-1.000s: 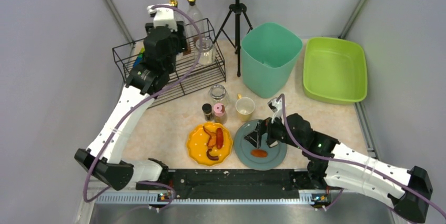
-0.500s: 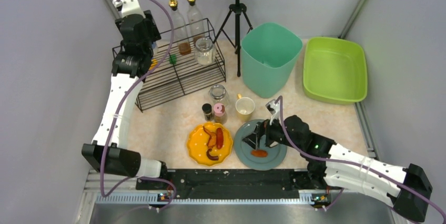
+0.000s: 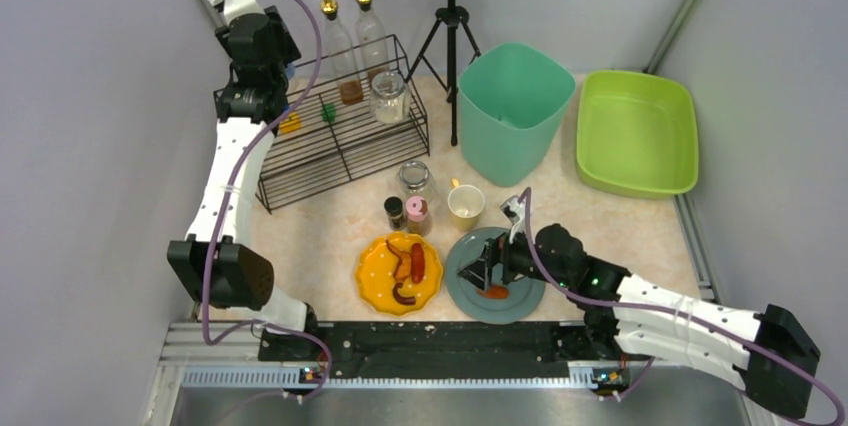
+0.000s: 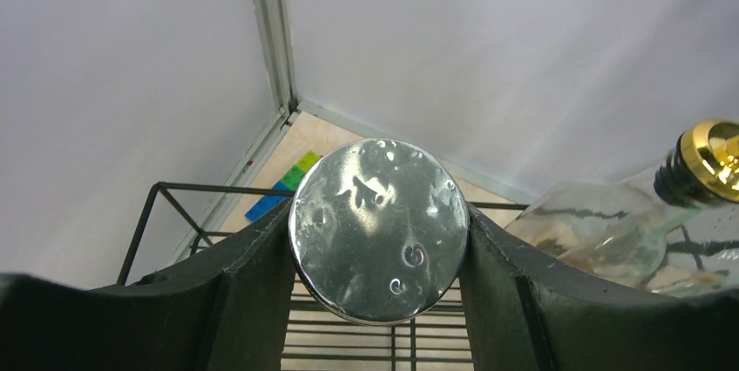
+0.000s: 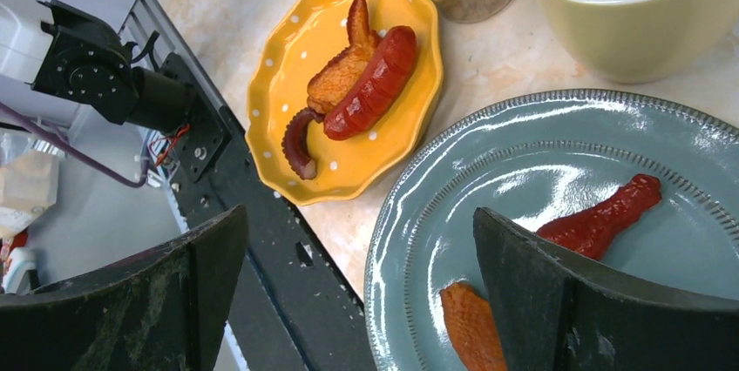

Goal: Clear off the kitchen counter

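The rack's wires beside the nearer gold-capped bottle are free, so the left gripper will come down toward that bottle next and let go of the silver-topped container (image 4: 379, 227) there.
The kitchen counter (image 3: 320, 226) holds a yellow plate (image 3: 372, 286) of sausage and other food, a grey-blue plate (image 3: 525, 296) with a red piece (image 5: 610, 214) and an orange piece (image 5: 471, 327), a cream cup (image 3: 466, 204) and small jars (image 3: 415, 178). My left gripper (image 3: 255, 41) is up at the back left corner of the black wire rack (image 3: 330, 141). It is shut on a round shiny metal cap (image 4: 379, 227); what is under the cap is hidden. My right gripper (image 3: 480, 268) is open, low over the grey-blue plate's (image 5: 540, 171) left part, with the orange piece by its right finger.
A teal bin (image 3: 515, 111) and a green tub (image 3: 635, 131) stand at the back right, with a tripod (image 3: 450, 36) behind the rack. Two gold-capped bottles (image 3: 365, 21) and a glass jar (image 3: 388, 96) are at the rack. The black front rail (image 3: 430, 341) is close below the plates.
My left arm has swung from over the middle of the rack to its back left corner and sunk slightly. My right gripper has shifted slightly left and nearer across the grey-blue plate.
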Robot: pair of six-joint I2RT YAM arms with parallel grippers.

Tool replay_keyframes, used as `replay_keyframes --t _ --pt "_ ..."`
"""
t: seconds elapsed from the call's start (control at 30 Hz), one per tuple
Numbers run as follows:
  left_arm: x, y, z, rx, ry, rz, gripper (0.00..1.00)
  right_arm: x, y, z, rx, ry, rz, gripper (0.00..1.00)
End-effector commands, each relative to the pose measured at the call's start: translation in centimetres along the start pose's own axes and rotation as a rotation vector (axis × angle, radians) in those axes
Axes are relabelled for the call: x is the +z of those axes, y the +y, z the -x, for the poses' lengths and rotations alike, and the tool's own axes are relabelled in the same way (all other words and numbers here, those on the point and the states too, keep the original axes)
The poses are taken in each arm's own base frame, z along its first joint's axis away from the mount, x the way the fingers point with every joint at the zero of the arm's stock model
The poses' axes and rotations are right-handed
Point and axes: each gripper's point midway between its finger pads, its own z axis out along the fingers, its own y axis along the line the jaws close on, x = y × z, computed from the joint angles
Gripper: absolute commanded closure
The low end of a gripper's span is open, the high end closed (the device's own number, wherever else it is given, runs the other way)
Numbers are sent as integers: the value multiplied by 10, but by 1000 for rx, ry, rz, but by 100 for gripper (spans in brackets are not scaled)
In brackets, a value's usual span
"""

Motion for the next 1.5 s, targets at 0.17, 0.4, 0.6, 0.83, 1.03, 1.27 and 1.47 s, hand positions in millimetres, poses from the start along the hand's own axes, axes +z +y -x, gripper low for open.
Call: replay_keyframes --t 0.17,0.4,0.6,0.83,1.03,1.27,1.47 --pt "19 -24 35 -139 -140 -77 100 8 11 6 -6 -26 69 1" --pt "36 -38 10 -149 -92 -115 100 9 8 2 -10 -21 62 1" --pt "44 -43 -17 -119 -48 -113 100 13 5 -1 -7 -13 54 1" --pt "50 -41 -48 -90 -5 -99 100 14 4 -5 8 -5 58 1" --pt "54 -41 -69 -69 33 -97 100 14 2 -6 12 -7 50 1" --pt "57 -38 -80 -45 49 -80 83 14 1 -7 17 -8 48 1" --pt "56 -42 -85 -13 57 -88 38 14 -1 -9 16 -7 43 1"
